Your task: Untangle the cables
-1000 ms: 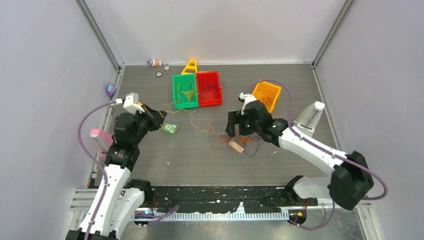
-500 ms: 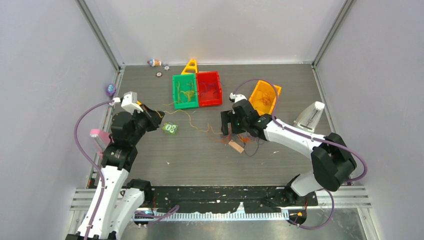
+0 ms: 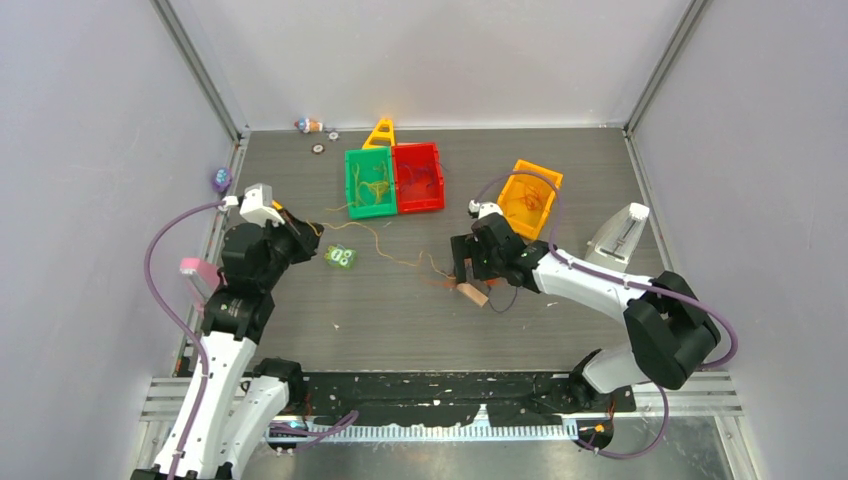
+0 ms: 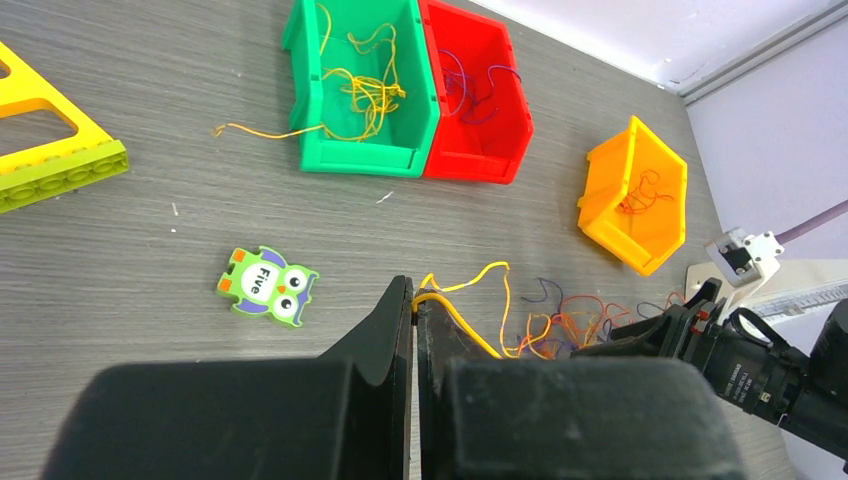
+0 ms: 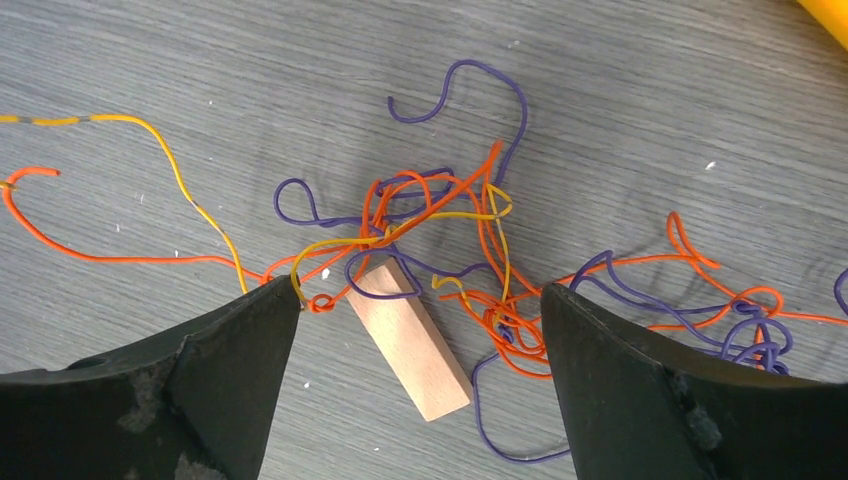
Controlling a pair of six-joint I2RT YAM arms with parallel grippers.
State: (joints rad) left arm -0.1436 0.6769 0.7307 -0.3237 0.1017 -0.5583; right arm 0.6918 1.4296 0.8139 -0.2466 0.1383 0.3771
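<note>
The robot's right gripper will next go down onto the crossing by the block's far end (image 5: 418, 238) and close on the orange, purple and yellow cables, because they bunch together between its open fingers.
A tangle of thin orange, purple and yellow cables (image 5: 440, 240) lies on the table around a small wooden block (image 5: 412, 340); it shows in the top view (image 3: 470, 280) too. My right gripper (image 5: 420, 300) is open, low over the tangle, with the block and cables between its fingers. My left gripper (image 4: 414, 300) is shut on a yellow cable (image 4: 470, 325) that runs across the table (image 3: 385, 245) to the tangle. Sorted cables lie in the green bin (image 3: 370, 183), red bin (image 3: 418, 177) and orange bin (image 3: 531, 196).
A green owl tile (image 3: 340, 257) lies beside the left gripper. A yellow triangular block (image 3: 379, 133) stands behind the bins, small items (image 3: 310, 126) at the back left. A white holder (image 3: 620, 235) stands at the right, a pink object (image 3: 192, 268) on the left edge.
My right gripper has come down over the block. My left gripper moved slightly left, holding the yellow cable.
</note>
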